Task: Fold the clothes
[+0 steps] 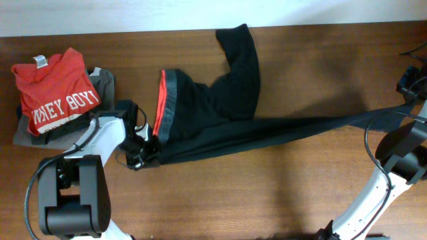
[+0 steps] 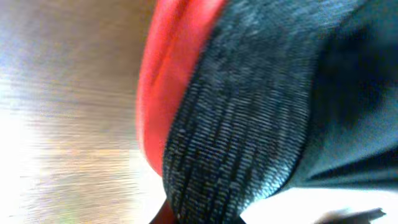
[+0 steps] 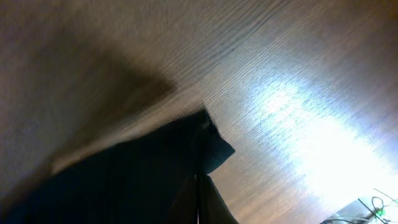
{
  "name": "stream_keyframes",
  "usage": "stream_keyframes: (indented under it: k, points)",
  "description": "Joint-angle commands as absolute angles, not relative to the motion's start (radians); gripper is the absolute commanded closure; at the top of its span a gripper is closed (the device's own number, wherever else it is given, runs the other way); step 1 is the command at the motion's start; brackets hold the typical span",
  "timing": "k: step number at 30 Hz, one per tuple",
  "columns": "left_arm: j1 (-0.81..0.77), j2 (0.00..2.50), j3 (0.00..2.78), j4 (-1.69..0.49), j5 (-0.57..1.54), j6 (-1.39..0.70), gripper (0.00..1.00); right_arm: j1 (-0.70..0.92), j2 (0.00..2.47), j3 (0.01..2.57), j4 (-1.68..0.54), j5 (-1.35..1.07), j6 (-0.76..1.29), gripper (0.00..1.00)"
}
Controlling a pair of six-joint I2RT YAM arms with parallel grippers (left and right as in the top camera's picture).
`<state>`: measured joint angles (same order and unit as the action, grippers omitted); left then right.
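Observation:
The taut leg is raised, and the bare tabletop lies below the cuff. My right gripper should next move down and back to release the cuff on the tabletop.
Black trousers lie across the wooden table, their red-orange and grey waistband turned to the left. One leg bends up toward the far edge. The other leg is pulled taut to the right. My left gripper is shut on the near corner of the waistband. In the left wrist view the grey knit band and red lining fill the picture and hide the fingers. My right gripper is shut on the cuff of the stretched leg, at the table's right end.
A red T-shirt with white lettering rests on a grey folded garment at the far left, just behind my left arm. Cables lie at the right edge. The table's far edge meets a white wall.

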<state>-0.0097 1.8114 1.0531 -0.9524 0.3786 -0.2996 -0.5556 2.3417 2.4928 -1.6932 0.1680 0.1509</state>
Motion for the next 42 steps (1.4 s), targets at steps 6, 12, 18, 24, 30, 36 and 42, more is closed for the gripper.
stream_keyframes:
  k: [6,12,18,24,30,36,42]
  points:
    - [-0.004,1.819,1.115,-1.074,0.473,-0.302,1.00,-0.577,2.314,2.335,-1.699,0.194,0.136,0.96]
    - [-0.004,1.819,1.115,-1.195,0.447,-0.302,1.00,-0.591,2.297,2.327,-1.699,0.177,0.137,0.96]
    - [-0.004,1.819,1.114,-1.271,0.368,-0.302,1.00,-0.604,2.250,2.294,-1.699,0.177,0.139,0.96]
    - [-0.004,1.819,1.114,-1.291,0.367,-0.307,1.00,-0.637,2.235,2.162,-1.699,0.172,0.139,0.96]
    - [-0.004,1.819,1.114,-1.324,0.367,-0.307,1.00,-0.670,2.235,2.014,-1.694,0.170,0.151,0.96]
    - [-0.004,1.819,1.114,-1.340,0.369,-0.306,0.99,-0.702,2.235,1.986,-1.699,0.169,0.158,0.87]
    - [-0.004,1.819,1.114,-1.345,0.369,-0.306,0.94,-0.712,2.235,1.986,-1.699,0.174,0.158,0.76]
